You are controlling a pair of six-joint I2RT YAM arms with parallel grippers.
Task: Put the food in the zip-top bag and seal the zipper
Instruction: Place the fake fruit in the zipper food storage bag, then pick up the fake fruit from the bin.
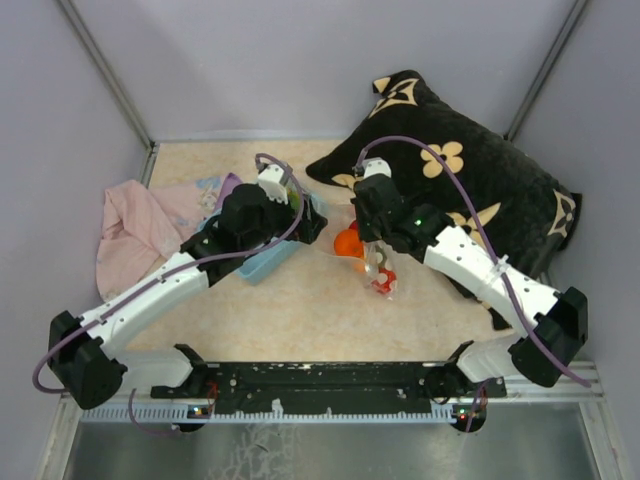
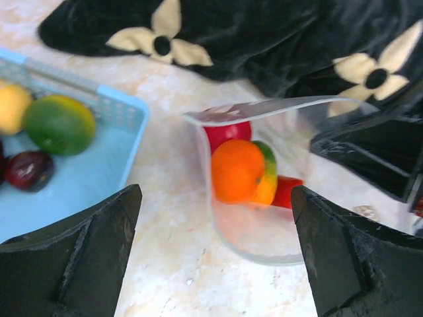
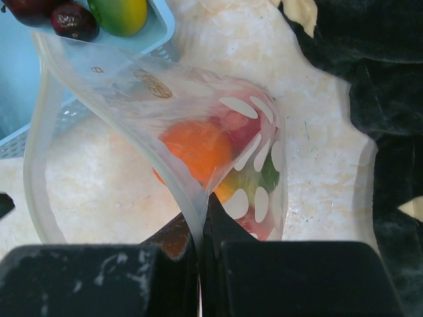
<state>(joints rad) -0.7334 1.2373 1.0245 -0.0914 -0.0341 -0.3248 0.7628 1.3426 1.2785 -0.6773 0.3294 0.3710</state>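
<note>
The small dark purple fruit is still in the basket. My left gripper will next swing to the left in the top view and come down onto it.
The zip-top bag (image 3: 218, 125) stands on the table with its mouth held open, white dots on its side. Inside are an orange fruit (image 2: 236, 170), a red piece and a green-yellow piece. My right gripper (image 3: 201, 221) is shut on the bag's rim, on the zipper strip (image 3: 32, 165); it shows in the top view (image 1: 372, 250) too. My left gripper (image 2: 215, 264) is open and empty, high over the table between the bag (image 2: 264, 228) and the basket. More food lies in the basket: a green-yellow fruit (image 2: 59, 123), a yellow one (image 2: 12, 105), a dark purple one (image 2: 28, 168).
The light-blue basket (image 2: 112, 165) sits just left of the bag, under my left arm in the top view (image 1: 265, 262). A black pillow with cream flowers (image 1: 460, 170) lies behind and right of the bag. A pink cloth (image 1: 140, 225) lies at the left.
</note>
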